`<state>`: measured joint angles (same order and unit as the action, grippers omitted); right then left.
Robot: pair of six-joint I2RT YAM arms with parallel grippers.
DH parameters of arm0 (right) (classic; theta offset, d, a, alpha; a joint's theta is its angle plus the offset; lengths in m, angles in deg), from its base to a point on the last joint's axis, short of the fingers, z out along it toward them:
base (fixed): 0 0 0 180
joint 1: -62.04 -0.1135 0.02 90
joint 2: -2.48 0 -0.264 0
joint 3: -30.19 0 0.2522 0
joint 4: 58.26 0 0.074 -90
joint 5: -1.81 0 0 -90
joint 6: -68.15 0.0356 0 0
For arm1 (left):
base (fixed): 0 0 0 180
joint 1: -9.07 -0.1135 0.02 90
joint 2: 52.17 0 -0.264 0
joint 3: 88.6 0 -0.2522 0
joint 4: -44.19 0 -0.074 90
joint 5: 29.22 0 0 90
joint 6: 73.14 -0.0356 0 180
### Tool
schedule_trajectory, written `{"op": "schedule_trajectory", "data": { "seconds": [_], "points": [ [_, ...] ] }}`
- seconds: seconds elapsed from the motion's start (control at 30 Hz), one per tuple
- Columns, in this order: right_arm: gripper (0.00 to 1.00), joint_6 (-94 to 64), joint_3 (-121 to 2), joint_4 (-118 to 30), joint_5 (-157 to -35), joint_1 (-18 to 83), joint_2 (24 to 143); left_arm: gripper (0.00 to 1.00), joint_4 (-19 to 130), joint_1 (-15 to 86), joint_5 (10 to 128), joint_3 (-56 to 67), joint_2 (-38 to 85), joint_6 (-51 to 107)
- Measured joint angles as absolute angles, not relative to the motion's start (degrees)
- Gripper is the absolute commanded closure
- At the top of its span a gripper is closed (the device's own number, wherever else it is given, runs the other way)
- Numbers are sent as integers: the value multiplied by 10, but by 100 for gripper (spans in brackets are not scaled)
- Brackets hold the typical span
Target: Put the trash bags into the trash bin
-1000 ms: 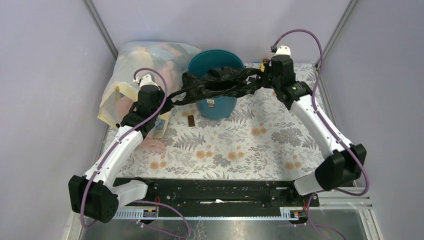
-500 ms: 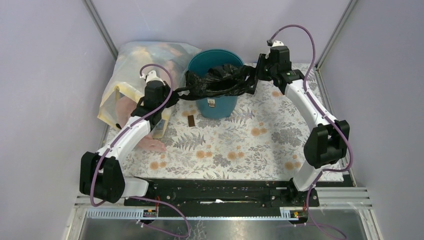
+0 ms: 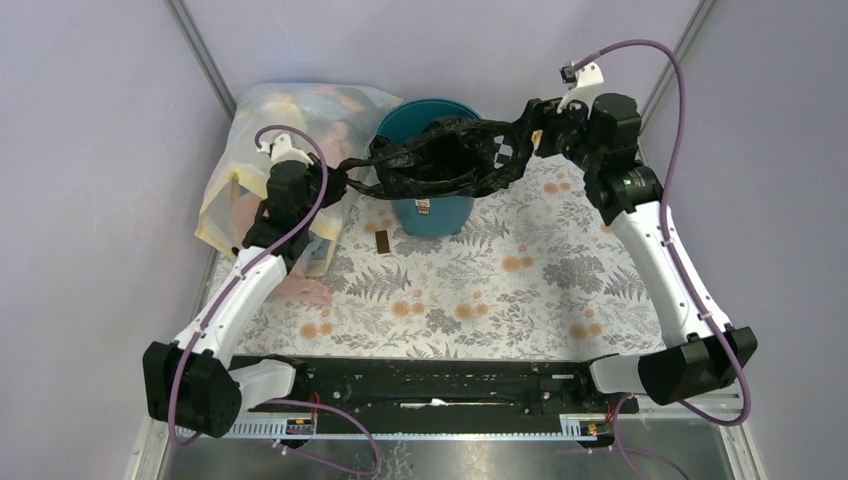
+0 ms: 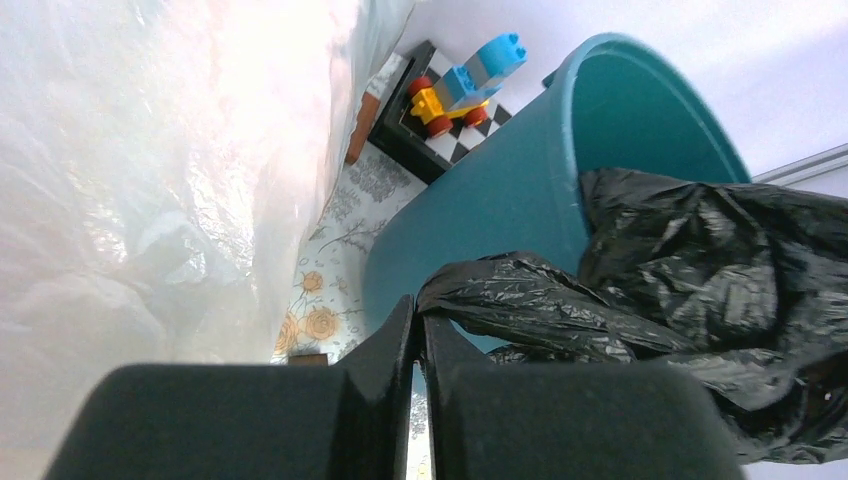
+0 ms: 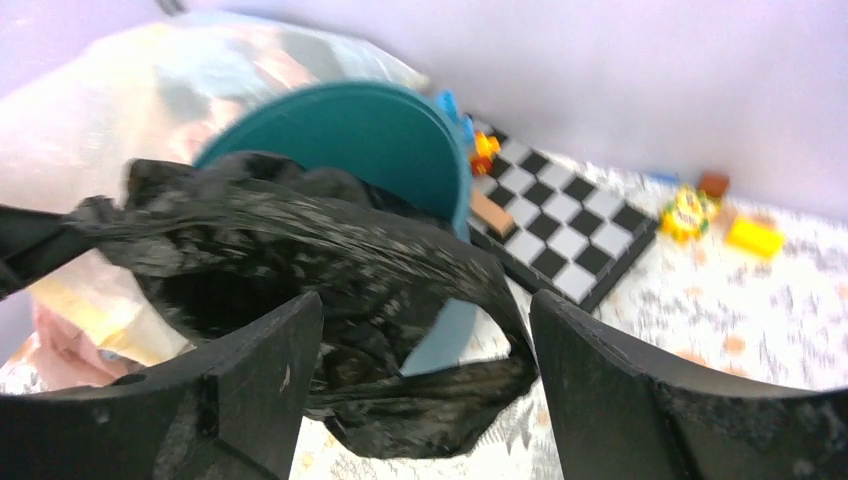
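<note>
The bag is held only by my left gripper, so my right gripper should next move toward the teal bin and slightly outward, onto the bag's far edge by its opening [image 3: 512,129] [image 5: 472,264].
The teal trash bin [image 3: 432,208] stands at the back of the floral cloth. A crinkly black trash bag [image 3: 440,160] hangs stretched over its mouth, between both grippers. My left gripper [image 3: 333,186] is shut on the bag's left edge; in the left wrist view the fingertips [image 4: 420,308] pinch the black plastic [image 4: 520,300] beside the bin wall [image 4: 500,215]. My right gripper [image 3: 531,136] stands open at the bag's right end. In the right wrist view its wide jaws [image 5: 420,335] flank the loose bag [image 5: 300,250] without closing on it, the bin [image 5: 370,130] behind.
A big translucent bag of clothes [image 3: 270,150] leans against the bin's left side, close to my left arm. A small brown block [image 3: 383,242] lies in front of the bin. Behind the bin sit a checkerboard [image 5: 570,230] and toy bricks [image 5: 750,235].
My right gripper has opened wide and let the bag's right end go, and that arm rose. The bag's mouth now spreads over the bin. The left gripper still holds.
</note>
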<state>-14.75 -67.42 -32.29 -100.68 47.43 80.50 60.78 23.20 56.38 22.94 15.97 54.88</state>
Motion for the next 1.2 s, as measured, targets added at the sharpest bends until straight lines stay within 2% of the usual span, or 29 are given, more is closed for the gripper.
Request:
{"op": "schedule_trajectory", "data": {
  "seconds": [0.27, 0.43, 0.63, 1.0, 1.2],
  "points": [
    [15, -250, -765, -322, -1118, 438, 835, 93, 621, 232, 551, 221, 138, 542],
    [15, -312, -846, -288, -1134, 392, 900, 93, 627, 232, 548, 194, 138, 535],
    [21, -346, -903, -255, -1134, 389, 961, 93, 631, 232, 547, 168, 138, 529],
    [57, -387, -968, -193, -1175, 387, 1024, 93, 651, 231, 541, 137, 154, 519],
    [95, -395, -969, -184, -1189, 386, 1027, 93, 656, 227, 531, 131, 157, 516]
  ]
}}
